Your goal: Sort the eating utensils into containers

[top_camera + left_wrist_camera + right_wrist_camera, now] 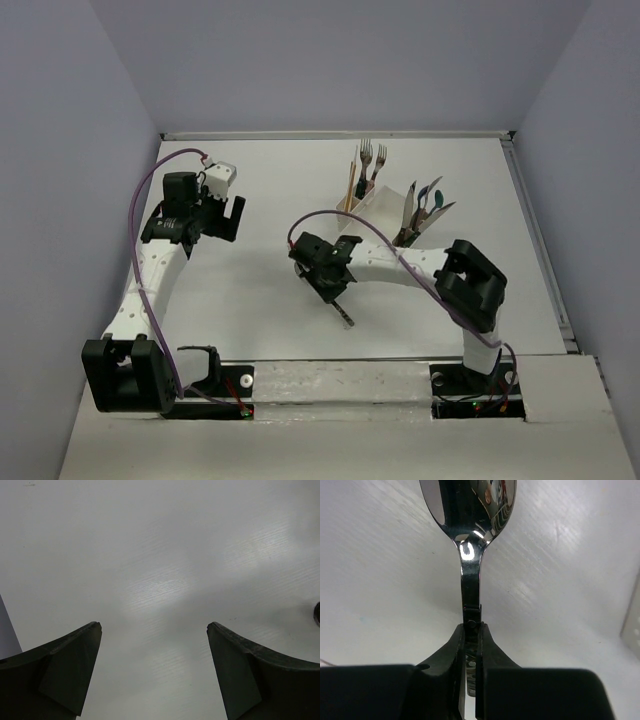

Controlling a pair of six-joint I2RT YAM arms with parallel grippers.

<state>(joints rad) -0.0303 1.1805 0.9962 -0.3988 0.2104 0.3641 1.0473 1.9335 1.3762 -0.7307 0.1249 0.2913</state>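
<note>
Spoons stand bowl-up at the caddy's rail-side end, so my right gripper should lift outward, tilt the spoon upright and lower the spoon's handle in beside them.
My right gripper is shut on a metal spoon, pinching it where the neck meets its dark patterned handle. The shiny bowl points away from the wrist, over the white table. In the top view the right gripper sits mid-table and the spoon's handle end sticks out toward the near edge. The white caddy stands behind it, holding forks, orange chopsticks and teal-handled utensils. My left gripper is open over bare table at the left, its jaws wide apart with nothing between them.
Grey walls close in the white table on the left, back and right. A raised rail runs along the table's right edge. A white corner of the caddy shows at the right edge of the right wrist view.
</note>
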